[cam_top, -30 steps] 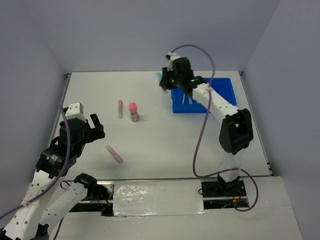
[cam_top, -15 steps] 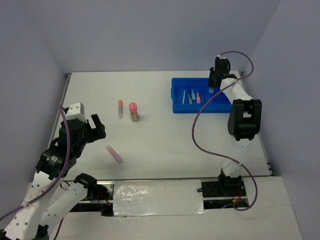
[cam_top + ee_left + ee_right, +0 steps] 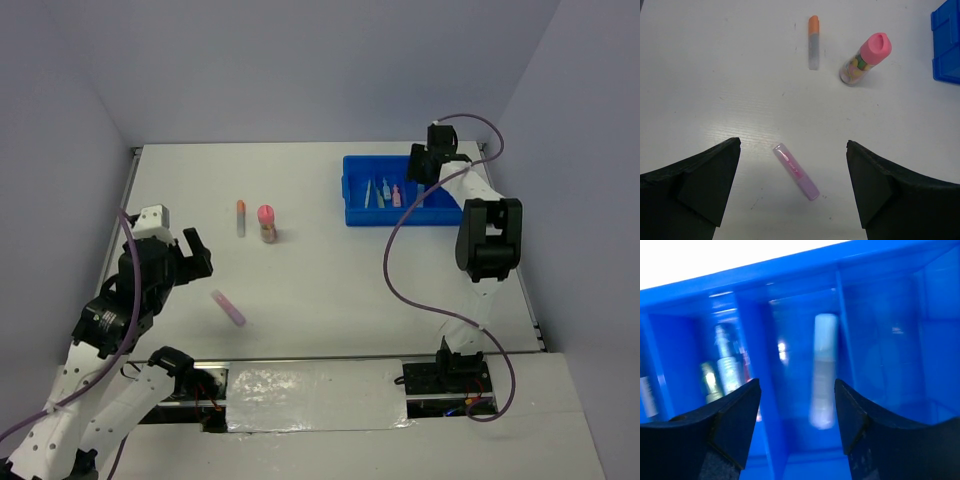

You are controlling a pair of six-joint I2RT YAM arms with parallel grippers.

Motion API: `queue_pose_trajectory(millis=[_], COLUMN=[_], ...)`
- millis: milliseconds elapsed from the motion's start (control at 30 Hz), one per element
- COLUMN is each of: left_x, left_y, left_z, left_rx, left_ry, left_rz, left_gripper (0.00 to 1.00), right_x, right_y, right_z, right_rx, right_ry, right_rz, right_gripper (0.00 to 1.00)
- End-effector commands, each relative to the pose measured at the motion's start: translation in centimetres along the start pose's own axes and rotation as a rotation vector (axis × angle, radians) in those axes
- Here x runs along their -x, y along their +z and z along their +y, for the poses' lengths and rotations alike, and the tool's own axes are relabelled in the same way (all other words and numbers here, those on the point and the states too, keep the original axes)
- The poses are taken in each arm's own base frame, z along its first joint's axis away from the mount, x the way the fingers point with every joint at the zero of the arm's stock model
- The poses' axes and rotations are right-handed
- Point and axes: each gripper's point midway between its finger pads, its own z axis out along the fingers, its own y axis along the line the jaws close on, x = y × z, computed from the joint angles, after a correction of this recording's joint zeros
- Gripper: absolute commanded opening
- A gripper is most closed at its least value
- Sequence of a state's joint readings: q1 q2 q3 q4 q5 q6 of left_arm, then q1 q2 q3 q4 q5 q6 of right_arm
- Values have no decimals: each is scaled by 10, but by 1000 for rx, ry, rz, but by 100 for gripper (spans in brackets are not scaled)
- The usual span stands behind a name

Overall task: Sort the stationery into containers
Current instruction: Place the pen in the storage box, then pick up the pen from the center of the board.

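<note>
My left gripper will first move away from my base to get down onto the pale body of the orange-capped highlighter.
A purple-pink highlighter lies on the white table just below and between the wide-open fingers of my left gripper, untouched. Farther off lie an orange-capped highlighter and a stubby pink-capped tube, which stands upright. My right gripper hangs open and holds nothing, low over the blue tray. A pale blue highlighter lies loose in the compartment beneath it. Compartments to its left hold several other items. In the top view the right gripper is over the tray's far right part.
The tray sits at the table's back right, close to the right wall. The three loose items lie left of centre, in front of my left gripper. A purple cable loops off the right arm above the table.
The right arm swung from the tray's left end to its right part, and its jaws opened. The pale blue highlighter now lies free in a compartment. The left arm has not moved.
</note>
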State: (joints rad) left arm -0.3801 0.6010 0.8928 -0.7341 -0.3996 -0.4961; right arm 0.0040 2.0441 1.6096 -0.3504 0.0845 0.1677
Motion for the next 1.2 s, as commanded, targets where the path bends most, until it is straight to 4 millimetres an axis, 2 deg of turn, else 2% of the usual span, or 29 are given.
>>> queue_pose_trajectory(millis=[0,67,100,133,167,200,233,300,333,367,400,500,533,567,600,633,667,700,733,767,800,867,900,967,1000,1033,1067,1167], left_x=[8,7,9,8,8,7,6,5,3,4,2,-1,-7,-12,-16,-21,-20,-27,-20,-20,-24,-29,-40,-31,-41,-34,-45,-46], left_y=[1,2,2,2,3,4,8,12,18,18,24,37,48,56,75,87,99,125,137,150,172,192,208,223,233,240,250,268], left_z=[2,3,5,6,7,6,7,7,7,8,8,-9,-16,-19,-23,-26,-30,-34,-39,-35,-37,-38,-35,-33,-28,-29,-24,-24], left_rx=[13,22,33,40,45,48,55,63,74,87,109,74,80,88,110,125,117,129,127,151,175,184,205,243,274,285,307,319], left_ry=[4,0,-3,-3,-4,-3,3,7,12,10,-12,-82,-133,-158,-175,-192,-190,-176,-181,-182,-165,-152,-128,-123,-102,-103,-85,-78], left_rz=[-31,-29,-36,-31,-28,-23,-10,5,28,40,64,108,144,162,182,193,188,218,222,237,273,314,350,331,356,347,380,403], left_gripper=[99,99,99,99,99,99,99,99,99,99,99,99,99,99,99,99,99,99,99,98,97,93,92,92,91,89,88,82], right_x=[22,37,24,37,41,29,28,12,7,-7,-10,-36,-38,-54,-56,-67,-68,-73,-82,-86,-93,-101,-107,-112,-115,-119,-119,-120], right_y=[-40,-71,-80,-111,-126,-133,-161,-176,-197,-201,-224,-251,-258,-259,-273,-275,-286,-292,-292,-299,-300,-308,-307,-314,-317,-320,-325,-333], right_z=[18,38,59,76,89,99,126,142,161,167,183,194,197,199,200,202,203,205,205,207,206,208,206,205,206,206,205,205], right_rx=[78,138,196,251,277,287,352,390,455,492,585,696,727,744,787,807,836,869,881,900,911,933,934,950,962,978,991,1006], right_ry=[35,53,32,17,-1,-26,-59,-80,-91,-94,-94,-85,-82,-85,-77,-82,-73,-80,-86,-90,-95,-111,-115,-121,-127,-129,-128,-130], right_rz=[-56,-116,-107,-175,-224,-222,-264,-258,-272,-260,-281,-266,-274,-248,-250,-232,-240,-234,-216,-216,-202,-199,-186,-187,-183,-177,-185,-196], right_gripper=[69,69,70,70,72,74,75,76,76,76,77,79,79,79,80,80,80,80,81,81,81,81,81,81,81,82,82,82])
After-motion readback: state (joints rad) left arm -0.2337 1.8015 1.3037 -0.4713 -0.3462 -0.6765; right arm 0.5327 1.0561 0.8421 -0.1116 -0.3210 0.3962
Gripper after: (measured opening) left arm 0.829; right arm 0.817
